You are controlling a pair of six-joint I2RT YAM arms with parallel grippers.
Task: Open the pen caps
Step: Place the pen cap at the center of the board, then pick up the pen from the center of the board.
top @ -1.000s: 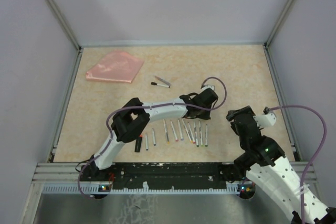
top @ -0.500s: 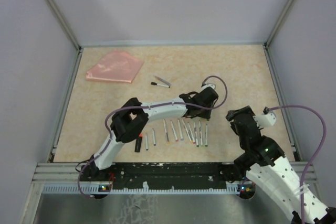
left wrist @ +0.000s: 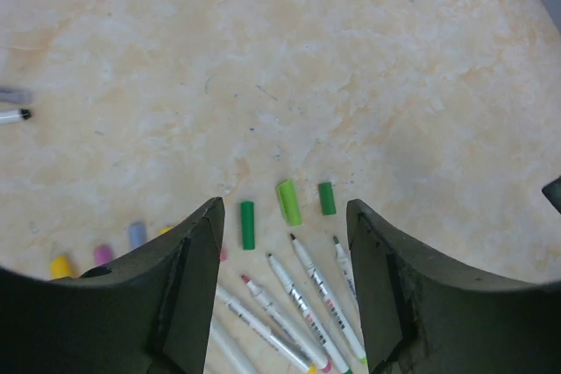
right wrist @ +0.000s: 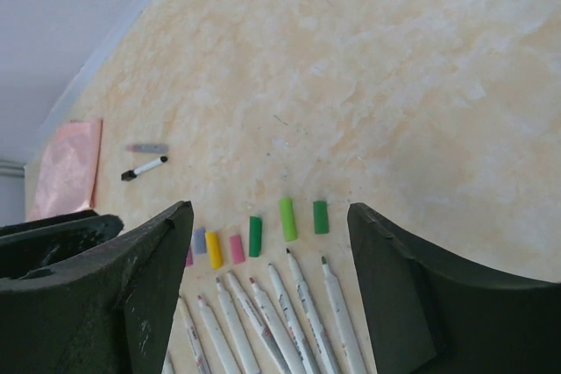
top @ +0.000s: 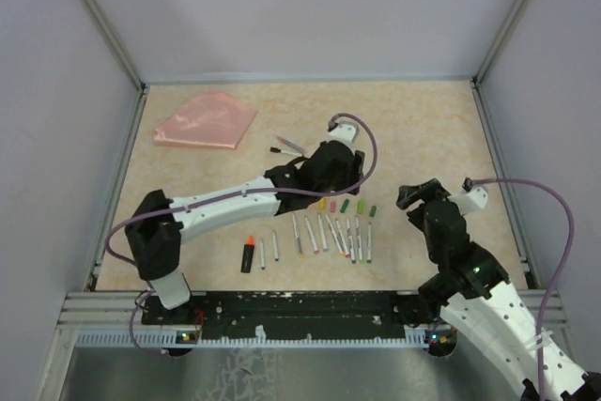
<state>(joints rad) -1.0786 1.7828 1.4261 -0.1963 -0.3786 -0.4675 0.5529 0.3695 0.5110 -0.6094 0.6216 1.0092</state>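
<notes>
The grey piece's near end [top: 298, 148] [right wrist: 159, 149] lies apart from uncapped pens, so my right gripper moves outward, left in the top view, and down onto it next.
Several loose pen caps lie in a row just beyond the tips of the uncapped pens [top: 329, 232]: a dark green cap [left wrist: 326, 198], a light green cap [left wrist: 288, 201], another dark green one [left wrist: 247, 224], then pink [right wrist: 237, 249], yellow [right wrist: 214, 250] and grey-blue [right wrist: 199, 239]. In the top view this row of caps [top: 346, 206] sits just below my left gripper [top: 326, 178]. That left gripper [left wrist: 285, 212] hangs open above the green caps, holding nothing. My right gripper [top: 413, 196] is right of the row, and the right gripper [right wrist: 270, 209] is open and empty.
An orange-capped black marker [top: 248, 253] lies at the left end of the pen row. A black-tipped pen [top: 280, 150] and a grey piece [top: 291, 145] lie farther back. The pink pouch [top: 207, 119] is at the far left. Frame posts and walls bound the table.
My left arm has swung left and back off the pen row, its elbow now far left, uncovering the row of caps. The right gripper has shifted slightly left.
</notes>
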